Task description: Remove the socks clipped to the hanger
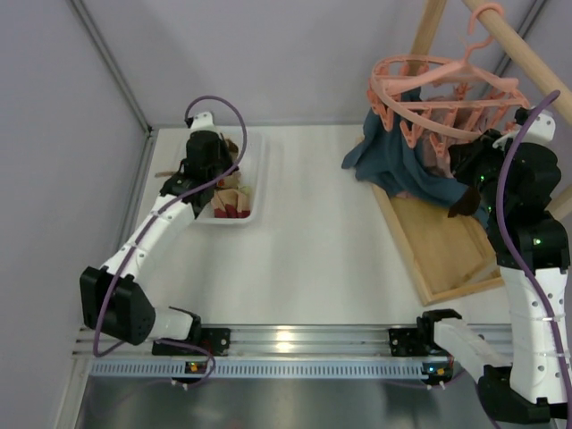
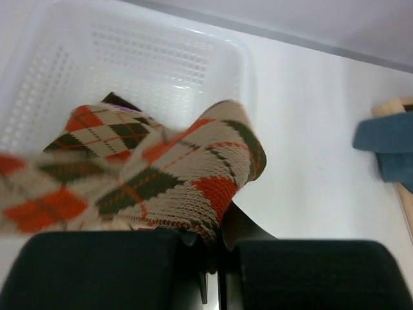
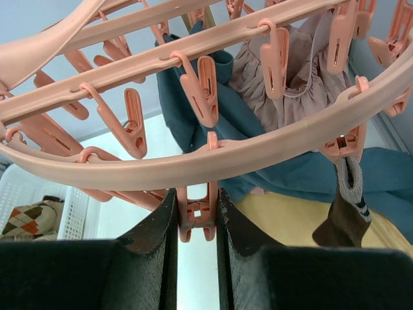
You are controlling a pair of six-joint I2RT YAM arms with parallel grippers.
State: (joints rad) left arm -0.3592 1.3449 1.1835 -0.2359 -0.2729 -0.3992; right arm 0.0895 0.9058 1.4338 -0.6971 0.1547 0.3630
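Note:
The beige argyle sock goes down with my left gripper toward the inside of the white basket next and is released there, since the basket lies open below my gripper.
The salmon-pink hanger (image 1: 438,89) hangs at the far right; in the right wrist view its outer ring (image 3: 213,155) runs across the frame. My right gripper (image 3: 197,216) is shut on a clip (image 3: 197,223) hanging from that ring, one finger on each side. A dark brown sock (image 3: 345,219) with a grey striped cuff hangs from a clip just to the right and shows below the hanger (image 1: 465,201). My left gripper (image 2: 216,236) is shut on an orange, green and beige argyle sock (image 2: 187,174) over the white basket (image 2: 148,58). A second argyle sock (image 2: 97,129) lies inside.
The white basket (image 1: 257,170) stands at the back left of the table. A teal-blue cloth (image 1: 393,152) and a dusty-pink garment (image 3: 303,71) hang inside the hanger. A wooden frame base (image 1: 447,250) lies under it, with a wooden pole (image 1: 527,54) above.

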